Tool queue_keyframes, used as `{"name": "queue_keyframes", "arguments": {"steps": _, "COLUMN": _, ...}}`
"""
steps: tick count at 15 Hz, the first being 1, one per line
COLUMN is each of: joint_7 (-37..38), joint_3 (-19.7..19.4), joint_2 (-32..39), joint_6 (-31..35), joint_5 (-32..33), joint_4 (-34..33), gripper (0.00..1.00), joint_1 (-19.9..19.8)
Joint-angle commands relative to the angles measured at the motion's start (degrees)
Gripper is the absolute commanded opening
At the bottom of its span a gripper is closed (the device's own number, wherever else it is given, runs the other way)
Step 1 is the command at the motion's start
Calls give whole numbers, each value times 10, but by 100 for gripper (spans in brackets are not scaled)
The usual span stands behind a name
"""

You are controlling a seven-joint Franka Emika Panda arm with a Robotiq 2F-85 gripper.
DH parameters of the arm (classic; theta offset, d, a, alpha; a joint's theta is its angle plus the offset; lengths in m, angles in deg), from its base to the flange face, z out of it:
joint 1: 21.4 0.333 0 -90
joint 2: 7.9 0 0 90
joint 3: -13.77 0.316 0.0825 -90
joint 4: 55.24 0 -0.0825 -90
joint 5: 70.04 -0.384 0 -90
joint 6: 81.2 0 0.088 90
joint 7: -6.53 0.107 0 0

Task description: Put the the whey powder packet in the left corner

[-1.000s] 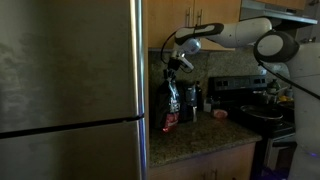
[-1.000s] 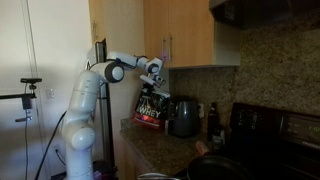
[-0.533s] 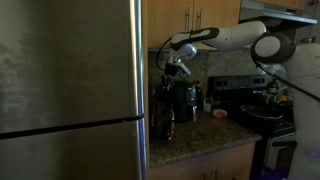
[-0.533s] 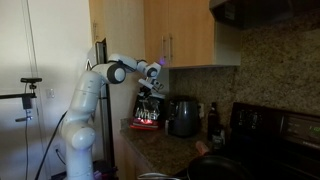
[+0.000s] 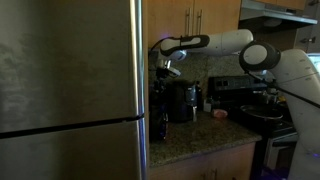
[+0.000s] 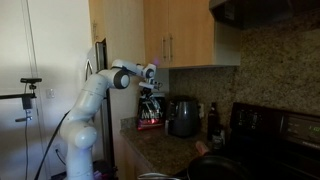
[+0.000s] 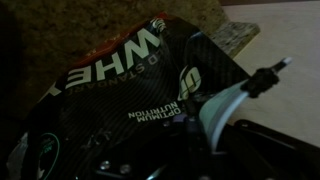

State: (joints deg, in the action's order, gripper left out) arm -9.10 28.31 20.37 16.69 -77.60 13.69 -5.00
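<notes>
My gripper moves outward next and takes the packet deeper into the corner (image 6: 164, 115) beside the air fryer. It then releases the packet's top edge, since the packet stands short of the wall.
The whey powder packet (image 5: 160, 106) is a tall dark glossy pouch with a red-orange lower part (image 6: 150, 120). It stands upright in the left corner (image 5: 158, 138) of the granite counter, close to the grey fridge's side. My gripper (image 5: 164, 69) is shut on the packet's top edge, which also shows in an exterior view (image 6: 150, 87). In the wrist view the packet (image 7: 120, 75) fills the frame with its "WHEY" lettering, and my gripper's fingers (image 7: 190, 128) clamp its top. Whether its base rests on the counter is hard to tell.
A black air fryer (image 5: 186, 101) stands just beside the packet, also seen in an exterior view (image 6: 183, 117). The steel fridge (image 5: 70, 90) walls off one side. A stove with a pan (image 5: 262, 112) lies further along. Wooden cabinets (image 6: 190, 35) hang overhead.
My gripper has lowered the packet a little in the corner, beside the air fryer and near the fridge's side. The packet now hangs lower and straighter.
</notes>
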Motion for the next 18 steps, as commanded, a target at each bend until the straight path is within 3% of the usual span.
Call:
{"name": "queue_keyframes", "arguments": {"steps": 1, "joint_7": -20, "joint_3": -16, "joint_2": 53, "joint_6": 93, "joint_5": 74, "joint_4": -41, "gripper": 0, "joint_1": 23}}
{"name": "queue_keyframes", "arguments": {"steps": 10, "joint_7": -15, "joint_3": -47, "joint_2": 124, "joint_6": 422, "joint_5": 177, "joint_4": -33, "gripper": 0, "joint_1": 20}}
{"name": "queue_keyframes", "arguments": {"steps": 12, "joint_7": -6, "joint_3": -50, "joint_2": 130, "joint_6": 459, "joint_5": 188, "joint_4": -24, "gripper": 0, "joint_1": 21}}
{"name": "queue_keyframes", "arguments": {"steps": 13, "joint_7": 4, "joint_3": -50, "joint_2": 123, "joint_6": 449, "joint_5": 188, "joint_4": -16, "gripper": 26, "joint_1": 23}}
{"name": "queue_keyframes", "arguments": {"steps": 14, "joint_7": 9, "joint_3": -45, "joint_2": 114, "joint_6": 431, "joint_5": 182, "joint_4": -10, "gripper": 27, "joint_1": 22}}
{"name": "queue_keyframes", "arguments": {"steps": 18, "joint_7": 63, "joint_3": -52, "joint_2": 53, "joint_6": 374, "joint_5": 187, "joint_4": 10, "gripper": 51, "joint_1": 38}}
